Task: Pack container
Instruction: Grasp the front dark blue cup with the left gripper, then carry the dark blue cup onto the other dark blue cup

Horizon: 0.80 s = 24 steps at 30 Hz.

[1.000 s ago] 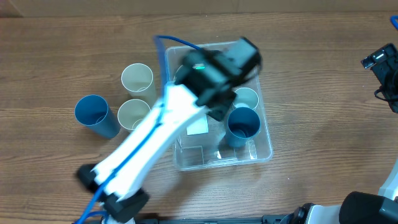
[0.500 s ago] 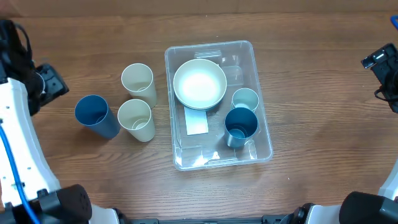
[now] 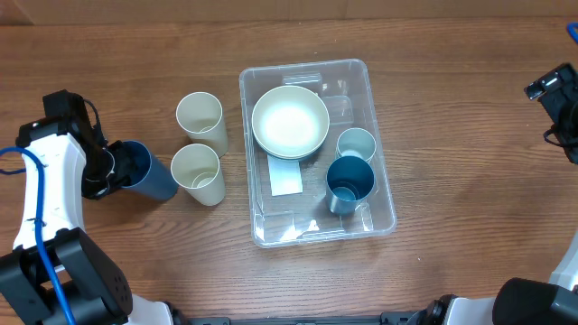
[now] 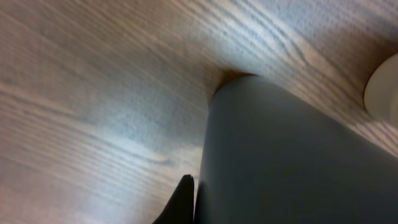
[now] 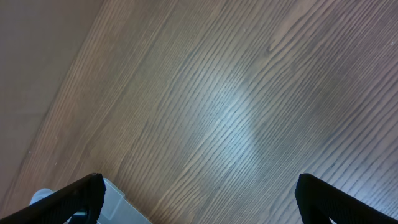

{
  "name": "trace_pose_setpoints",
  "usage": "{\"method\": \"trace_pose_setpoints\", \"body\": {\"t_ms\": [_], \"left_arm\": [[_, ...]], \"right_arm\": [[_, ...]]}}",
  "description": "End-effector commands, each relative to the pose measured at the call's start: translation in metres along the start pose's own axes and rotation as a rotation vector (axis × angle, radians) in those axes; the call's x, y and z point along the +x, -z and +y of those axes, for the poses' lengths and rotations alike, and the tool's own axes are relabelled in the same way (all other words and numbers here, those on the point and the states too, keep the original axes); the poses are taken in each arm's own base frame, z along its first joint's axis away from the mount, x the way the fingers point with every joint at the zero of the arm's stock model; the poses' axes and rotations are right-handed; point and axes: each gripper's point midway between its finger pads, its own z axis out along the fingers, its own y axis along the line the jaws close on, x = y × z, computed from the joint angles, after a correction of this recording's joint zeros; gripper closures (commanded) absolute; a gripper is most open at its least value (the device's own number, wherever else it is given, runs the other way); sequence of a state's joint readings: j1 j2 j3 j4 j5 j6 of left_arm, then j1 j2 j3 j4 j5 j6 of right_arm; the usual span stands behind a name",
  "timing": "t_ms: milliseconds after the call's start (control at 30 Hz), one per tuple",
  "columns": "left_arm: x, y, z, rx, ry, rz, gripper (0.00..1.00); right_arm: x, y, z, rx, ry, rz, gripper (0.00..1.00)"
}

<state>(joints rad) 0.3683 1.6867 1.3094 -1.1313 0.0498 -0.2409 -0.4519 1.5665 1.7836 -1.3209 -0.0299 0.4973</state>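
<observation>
I will next lift my left gripper's cup over the cream cups, then lower it into the container's blue cup (image 3: 349, 181) and let go, since that's open and empty.
The clear container (image 3: 246, 135) holds a cream bowl (image 3: 290, 122), a small pale cup (image 3: 356, 143) and a blue cup (image 3: 350, 181). A second blue cup (image 3: 152, 177) stands upright on the table at the left. My left gripper (image 3: 111, 169) is shut on its rim. In the left wrist view that cup's dark wall (image 4: 292, 155) fills the right side, and one finger (image 4: 185, 200) presses against it; the other finger is hidden. My right gripper (image 5: 198, 190) hangs open over bare wood at the far right, holding nothing.
Two cream cups (image 3: 200, 116) (image 3: 198, 171) stand between the held blue cup and the container. A corner of the container (image 5: 118, 208) shows by the right gripper's left finger. The right arm (image 3: 555, 90) sits at the table's right edge.
My left arm swung away from above the container to the table's left side, then came onto the blue cup there and closed on its rim. The right arm has not moved.
</observation>
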Motion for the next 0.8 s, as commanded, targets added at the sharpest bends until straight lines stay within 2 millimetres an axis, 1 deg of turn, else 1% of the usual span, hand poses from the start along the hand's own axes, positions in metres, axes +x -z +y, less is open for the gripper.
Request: {"method": "trace_pose_setpoints", "body": {"t_ms": [0, 67, 133, 167, 233, 267, 300, 333, 367, 400, 467, 567, 600, 633, 700, 767], "left_arm": [[-0.023, 0.055, -0.005, 0.01, 0.029, -0.112, 0.96], [-0.03, 0.094, -0.003, -0.007, 0.028, -0.173, 0.96], [-0.032, 0.146, -0.005, 0.0, 0.025, -0.249, 0.96], [-0.031, 0.172, -0.006, 0.012, 0.024, -0.291, 0.96], [-0.023, 0.213, -0.014, 0.054, 0.001, -0.363, 0.96], [-0.013, 0.241, -0.026, 0.103, -0.045, -0.413, 0.96], [-0.001, 0.263, -0.046, 0.164, -0.131, -0.453, 0.96], [0.011, 0.275, -0.061, 0.209, -0.198, -0.471, 0.96], [0.027, 0.287, -0.083, 0.266, -0.292, -0.486, 0.96], [0.043, 0.295, -0.104, 0.308, -0.38, -0.496, 0.96], [0.073, 0.3, -0.138, 0.355, -0.538, -0.492, 0.96], [0.13, 0.295, -0.197, 0.431, -0.838, -0.443, 0.96], [0.147, 0.293, -0.212, 0.448, -0.921, -0.427, 0.96], [0.17, 0.285, -0.233, 0.449, -1.029, -0.406, 0.96], [0.189, 0.27, -0.255, 0.407, -1.128, -0.391, 0.96], [0.21, 0.251, -0.278, 0.373, -1.23, -0.356, 0.96]], "right_arm": [[-0.002, 0.001, 0.001, -0.005, -0.006, -0.008, 0.0], [-0.002, 0.001, 0.001, -0.005, -0.006, -0.008, 0.0], [-0.002, 0.001, 0.001, -0.005, -0.006, -0.008, 0.0], [-0.002, 0.001, 0.001, -0.005, -0.006, -0.008, 0.0], [-0.002, 0.001, 0.001, -0.005, -0.006, -0.008, 0.0], [-0.002, 0.001, 0.001, -0.005, -0.006, -0.008, 0.0], [-0.002, 0.001, 0.001, -0.005, -0.006, -0.008, 0.0], [-0.002, 0.001, 0.001, -0.005, -0.006, -0.008, 0.0], [-0.002, 0.001, 0.001, -0.005, -0.006, -0.008, 0.0], [-0.002, 0.001, 0.001, -0.005, -0.006, -0.008, 0.0], [-0.002, 0.001, 0.001, -0.005, -0.006, -0.008, 0.0], [-0.002, 0.001, 0.001, -0.005, -0.006, -0.008, 0.0], [-0.002, 0.001, 0.001, -0.005, -0.006, -0.008, 0.0], [-0.002, 0.001, 0.001, -0.005, -0.006, -0.008, 0.0], [-0.002, 0.001, 0.001, -0.005, -0.006, -0.008, 0.0], [-0.002, 0.001, 0.001, -0.005, -0.006, -0.008, 0.0]]}}
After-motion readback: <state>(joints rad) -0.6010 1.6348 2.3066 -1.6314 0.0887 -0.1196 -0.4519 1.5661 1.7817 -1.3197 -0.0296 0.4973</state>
